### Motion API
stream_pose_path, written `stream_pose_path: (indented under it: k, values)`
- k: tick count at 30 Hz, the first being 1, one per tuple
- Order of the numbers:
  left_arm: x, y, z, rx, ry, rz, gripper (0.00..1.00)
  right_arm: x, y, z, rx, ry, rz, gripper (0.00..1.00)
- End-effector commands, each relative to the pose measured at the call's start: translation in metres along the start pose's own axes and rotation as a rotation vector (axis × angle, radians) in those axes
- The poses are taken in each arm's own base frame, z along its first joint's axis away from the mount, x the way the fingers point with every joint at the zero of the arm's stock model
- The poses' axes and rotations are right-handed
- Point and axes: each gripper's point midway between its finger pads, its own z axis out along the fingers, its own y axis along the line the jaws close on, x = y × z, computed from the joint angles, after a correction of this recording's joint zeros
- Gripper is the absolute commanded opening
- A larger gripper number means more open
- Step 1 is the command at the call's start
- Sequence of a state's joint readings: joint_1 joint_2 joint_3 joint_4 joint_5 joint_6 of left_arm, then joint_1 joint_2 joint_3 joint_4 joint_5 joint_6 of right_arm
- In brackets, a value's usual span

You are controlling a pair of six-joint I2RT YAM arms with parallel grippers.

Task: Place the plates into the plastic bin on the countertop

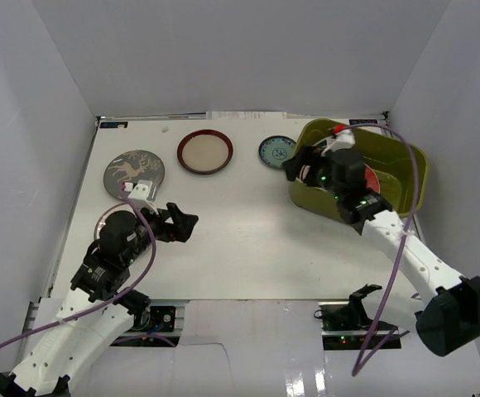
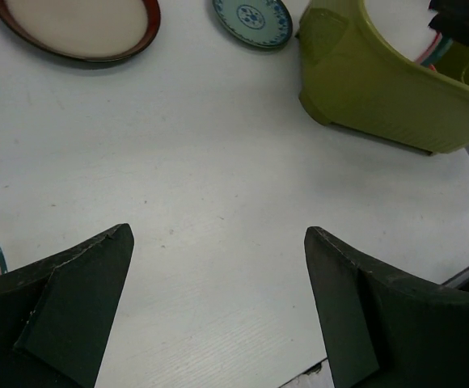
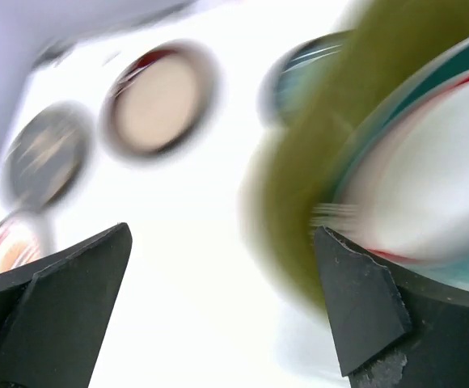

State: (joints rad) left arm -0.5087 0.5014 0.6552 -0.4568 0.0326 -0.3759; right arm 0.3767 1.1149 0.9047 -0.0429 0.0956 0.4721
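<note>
I will move my right gripper down away from the bin (image 1: 407, 165) onto the half-covered plate's rim, because that rim is below my gripper, to its left in the top view.
The olive-green plastic bin (image 1: 407, 165) stands at the back right of the white countertop (image 1: 240, 240). A plate with a red and teal rim (image 1: 372, 179) lies inside it. Along the back lie a grey deer plate (image 1: 134, 172), a dark red-rimmed cream plate (image 1: 205, 152) and a small teal-rimmed plate (image 1: 276, 151). Another plate (image 1: 104, 220) shows partly under my left arm. My right gripper (image 1: 296, 165) hangs open over the bin's left rim, holding nothing; its wrist view is blurred, showing the bin wall (image 3: 299, 210) and the plate inside (image 3: 437, 178). My left gripper (image 2: 218, 234) is open over bare countertop.
White walls enclose the countertop on three sides. In the left wrist view the bin (image 2: 380, 89) is ahead to the right, with the cream plate (image 2: 77, 24) and the teal plate (image 2: 253, 20) beyond. A purple cable runs along each arm.
</note>
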Motion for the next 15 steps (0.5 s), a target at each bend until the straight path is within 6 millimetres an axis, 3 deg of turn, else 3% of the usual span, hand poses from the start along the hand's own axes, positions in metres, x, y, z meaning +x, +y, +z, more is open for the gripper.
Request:
stream_pose_path:
  k: [1,2,3,4,5,7,8,9,11,12,15]
  values:
    - [-0.027,0.016,-0.011,-0.118,-0.099,-0.031,0.98,0.045,0.081,0.009,-0.199,0.059,-0.037,1.0]
    - [-0.033,0.017,-0.014,-0.132,-0.124,-0.039,0.98,0.062,0.099,0.011,-0.233,0.09,-0.05,1.0]
    - [-0.041,0.017,-0.019,-0.137,-0.156,-0.046,0.98,0.094,0.13,0.014,-0.287,0.154,-0.086,0.98]
    - [-0.054,0.017,-0.025,-0.152,-0.198,-0.052,0.98,0.104,0.146,0.018,-0.315,0.167,-0.101,0.96]
    - [-0.062,0.017,-0.028,-0.157,-0.226,-0.054,0.98,0.129,0.17,0.023,-0.344,0.212,-0.126,0.96]
    - [-0.078,0.017,-0.033,-0.173,-0.276,-0.053,0.98,0.144,0.203,0.025,-0.42,0.22,-0.102,0.95]
    - [-0.082,0.018,-0.035,-0.18,-0.29,-0.049,0.98,0.171,0.214,0.031,-0.454,0.276,-0.106,0.95]
    - [-0.084,0.018,-0.035,-0.184,-0.297,-0.047,0.98,0.176,0.241,0.027,-0.514,0.276,-0.105,0.95]
    - [-0.088,0.018,-0.034,-0.188,-0.304,-0.034,0.98,0.203,0.25,0.037,-0.499,0.334,-0.132,0.95]
    - [-0.086,0.019,-0.032,-0.19,-0.293,-0.032,0.98,0.204,0.264,0.034,-0.524,0.329,-0.131,0.95]
    - [-0.08,0.02,-0.029,-0.193,-0.275,-0.032,0.98,0.205,0.269,0.033,-0.537,0.316,-0.125,0.94]
